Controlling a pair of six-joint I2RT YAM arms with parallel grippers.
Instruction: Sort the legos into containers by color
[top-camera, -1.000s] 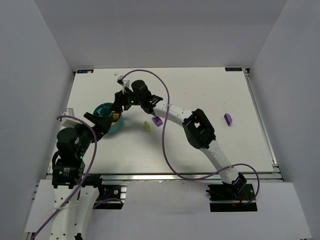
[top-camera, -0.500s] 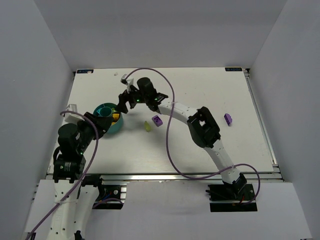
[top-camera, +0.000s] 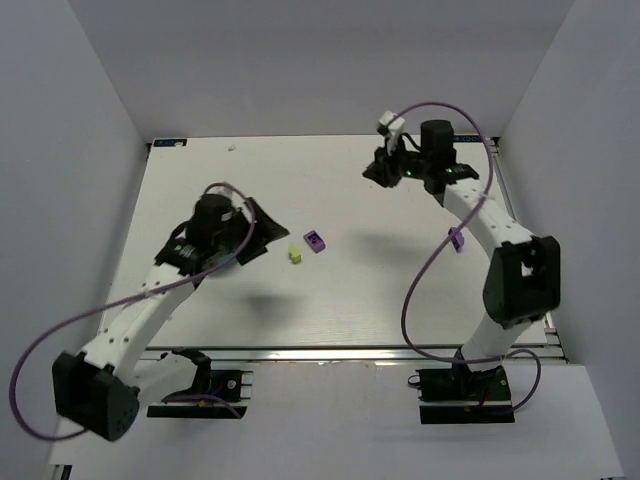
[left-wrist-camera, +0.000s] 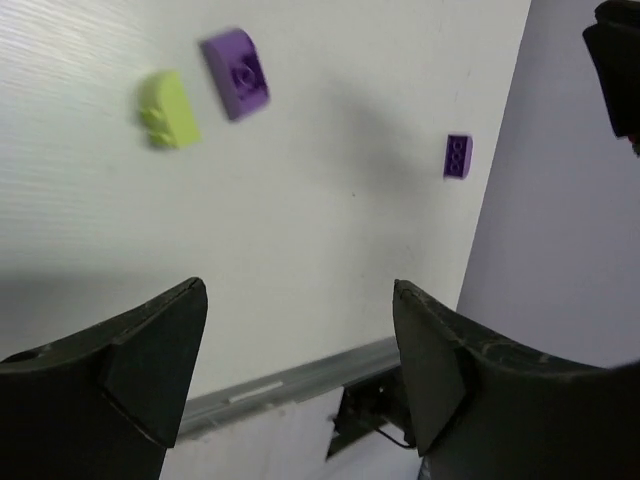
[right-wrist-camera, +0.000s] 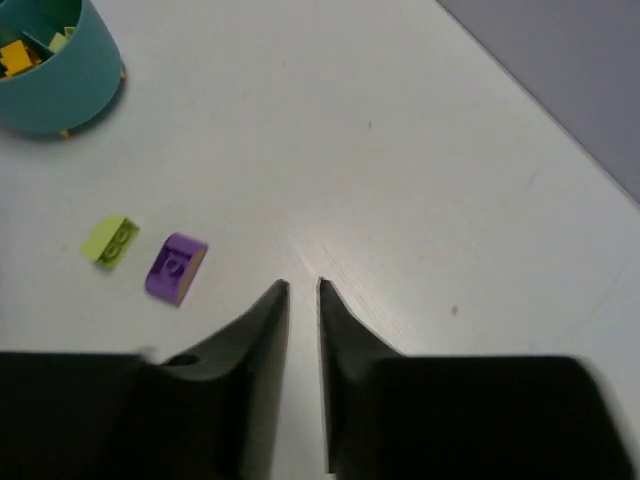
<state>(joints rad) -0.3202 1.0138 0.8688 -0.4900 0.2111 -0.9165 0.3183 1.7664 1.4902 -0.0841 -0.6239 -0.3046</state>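
The lime lego (top-camera: 295, 254) lies below my left gripper and to its right in the top view, so next I bring the open fingers that way down to straddle it.
A lime lego (top-camera: 295, 254) and a purple lego (top-camera: 315, 241) lie side by side mid-table; the left wrist view shows the lime lego (left-wrist-camera: 168, 110) and the purple lego (left-wrist-camera: 237, 75) ahead of its fingers. A second purple lego (top-camera: 456, 238) rests far right. My left gripper (top-camera: 260, 238) hovers open just left of the pair, over where the bowl stood. In the left wrist view the left gripper (left-wrist-camera: 297, 300) holds nothing. The teal bowl (right-wrist-camera: 60, 85), with orange and lime bricks inside, shows only in the right wrist view. My right gripper (top-camera: 375, 172) hangs high at the back right. In its own view the right gripper (right-wrist-camera: 302, 287) is nearly shut and holds nothing.
White walls close in the table on the left, back and right. A metal rail (top-camera: 350, 352) runs along the near edge. Purple cables (top-camera: 420, 290) loop off both arms.
The left arm moved right from the bowl toward the two legos. The right arm left the bowl for the back right, and its jaws closed to a slit.
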